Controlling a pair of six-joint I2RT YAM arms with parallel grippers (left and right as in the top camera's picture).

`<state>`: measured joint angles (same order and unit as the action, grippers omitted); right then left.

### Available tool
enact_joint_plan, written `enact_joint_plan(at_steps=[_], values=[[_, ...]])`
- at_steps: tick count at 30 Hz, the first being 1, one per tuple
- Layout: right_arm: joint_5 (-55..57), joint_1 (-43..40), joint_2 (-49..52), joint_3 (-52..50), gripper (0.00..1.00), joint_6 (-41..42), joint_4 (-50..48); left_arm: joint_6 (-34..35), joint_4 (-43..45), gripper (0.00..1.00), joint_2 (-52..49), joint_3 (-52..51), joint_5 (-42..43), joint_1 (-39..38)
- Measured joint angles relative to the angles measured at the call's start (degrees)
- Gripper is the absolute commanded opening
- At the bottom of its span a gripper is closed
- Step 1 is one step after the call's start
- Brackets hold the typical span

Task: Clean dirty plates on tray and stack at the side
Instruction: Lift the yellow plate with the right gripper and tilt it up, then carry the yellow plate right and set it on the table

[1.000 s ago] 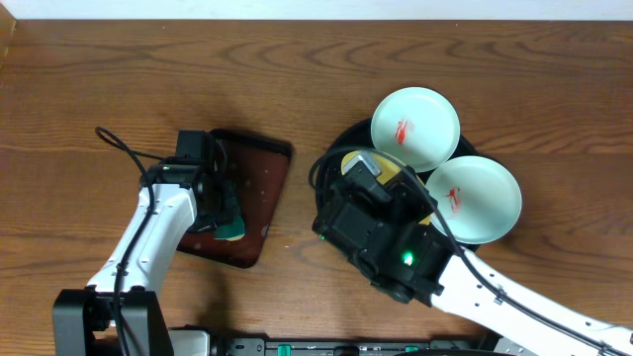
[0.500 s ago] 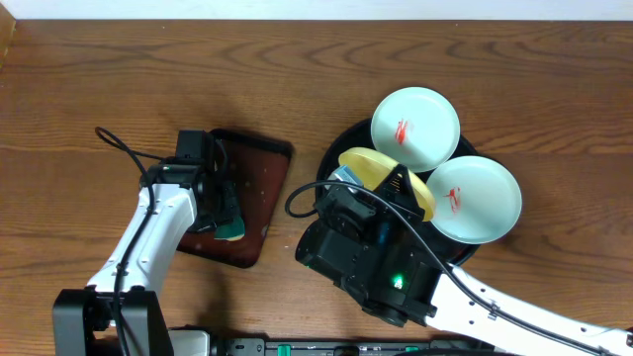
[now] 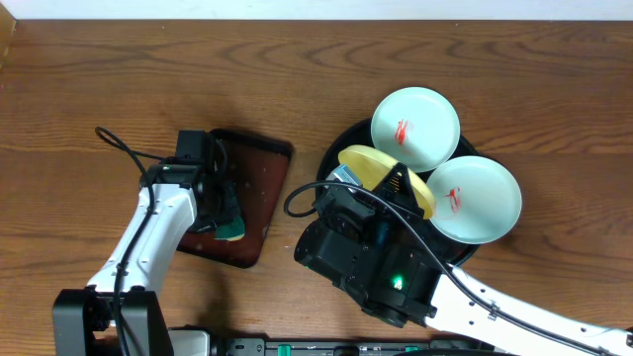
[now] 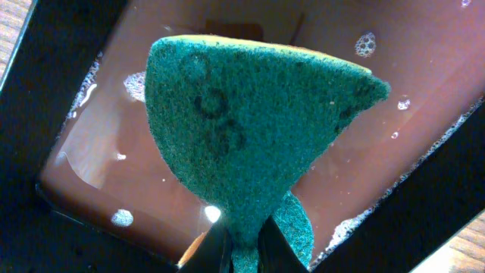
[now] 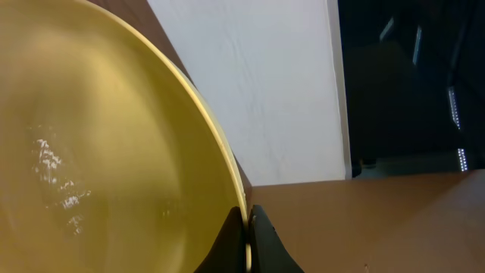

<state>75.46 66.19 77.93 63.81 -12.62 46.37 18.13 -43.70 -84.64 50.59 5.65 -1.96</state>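
Observation:
My right gripper swings past the mint-white plates and down to free its plate next, as bare tabletop beyond them lies to its right in the overhead view.
The pale yellow plate [image 3: 381, 176] is tilted on edge above the black tray [image 3: 341, 143], its rim pinched in my right gripper [image 5: 247, 241], which is shut on it; it fills the left part of the right wrist view [image 5: 98, 152]. Two mint-white plates [image 3: 415, 128] [image 3: 475, 198], each with a red smear, lie on the black tray. My left gripper [image 4: 244, 246] is shut on a green sponge [image 4: 250, 129] held over the wet maroon tray [image 3: 259, 188]. The sponge shows in the overhead view [image 3: 233, 229].
The maroon tray [image 4: 91, 144] holds soapy water and foam. Bare wood tabletop [image 3: 198, 79] lies behind and to the left. The right arm's body [image 3: 376, 257] covers the black tray's front part.
My right arm has lifted and tipped the yellow plate up on edge over the black tray. The left arm and sponge have not moved.

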Motion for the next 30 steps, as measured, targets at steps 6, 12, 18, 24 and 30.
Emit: enact_joint_plan(at_steps=[6,12,18,24,30], values=[[0.0,0.0,0.0,0.0,0.01,0.0,-0.6,0.0,0.0,0.09,0.0,0.0,0.0,0.0],[-0.6,0.3,0.0,0.0,0.01,0.0,-0.6,0.0,0.0,0.09,0.0,0.0,0.0,0.0],[-3.1,1.0,0.0,0.0,0.01,0.7,0.3,0.0,0.0,0.09,0.0,0.0,0.0,0.0],[-8.6,0.7,0.0,0.1,0.01,4.6,2.9,0.0,-0.4,0.09,0.0,0.0,0.0,0.0],[-11.7,0.1,0.0,0.1,0.01,8.1,5.2,0.0,-0.6,0.09,0.0,0.0,0.0,0.0]])
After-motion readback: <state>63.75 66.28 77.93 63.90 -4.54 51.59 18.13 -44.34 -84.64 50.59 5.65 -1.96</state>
